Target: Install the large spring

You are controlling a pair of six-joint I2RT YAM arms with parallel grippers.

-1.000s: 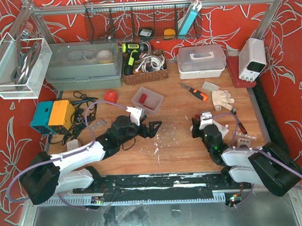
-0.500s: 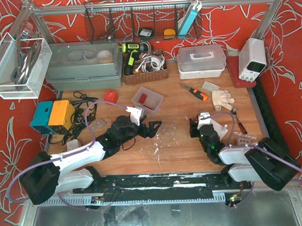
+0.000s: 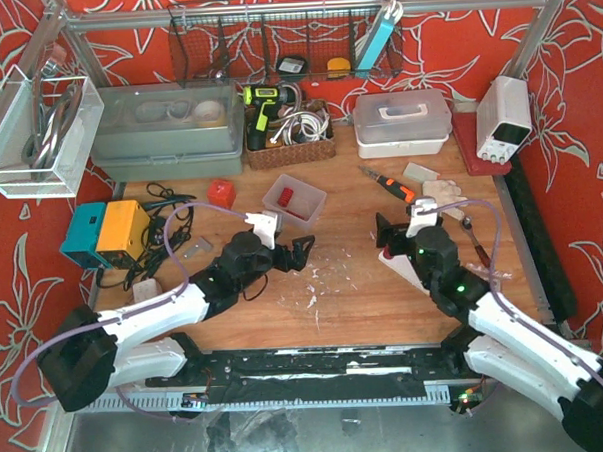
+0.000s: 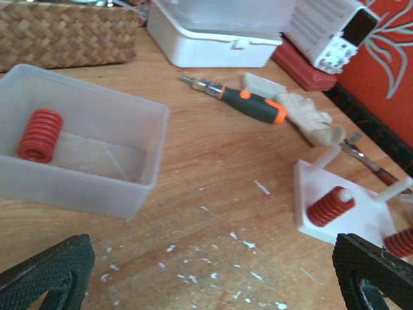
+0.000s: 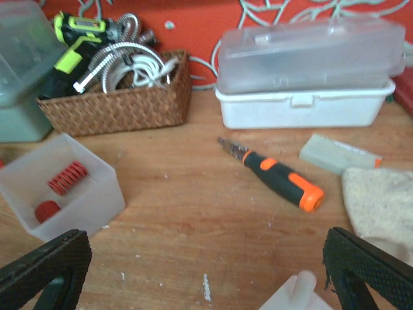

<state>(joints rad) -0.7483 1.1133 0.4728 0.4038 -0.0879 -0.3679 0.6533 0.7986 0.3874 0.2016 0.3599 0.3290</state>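
Note:
My left gripper reaches outward over the clear bin, tips downward and lowers onto a spring next, since the bin's sides stand around red springs.
A white peg plate (image 4: 361, 213) lies right of centre, and a thick red spring (image 4: 330, 205) sits over one of its pegs. A second red spring (image 4: 401, 240) shows at the plate's right edge. Another red spring (image 4: 40, 134) lies in the clear bin (image 4: 139, 145). I cannot tell which is the large spring. My left gripper (image 4: 210, 284) hovers open over bare wood between bin and plate, nothing between its fingers (image 4: 45, 271). My right gripper (image 5: 206, 278) is open and empty above the plate's near peg (image 5: 300, 284). From above, the right gripper (image 3: 387, 240) hangs over the plate (image 3: 398, 267).
An orange-and-black screwdriver (image 5: 277, 174) lies behind the plate, beside a cloth glove (image 5: 381, 200) and a small pale block (image 5: 339, 154). A wicker basket (image 5: 116, 103) and a white lidded box (image 5: 303, 103) line the back. White chips litter the wood (image 4: 245, 242).
The right gripper's jaws have opened wide and that arm has lifted straight up over the plate. The left arm has shifted only slightly.

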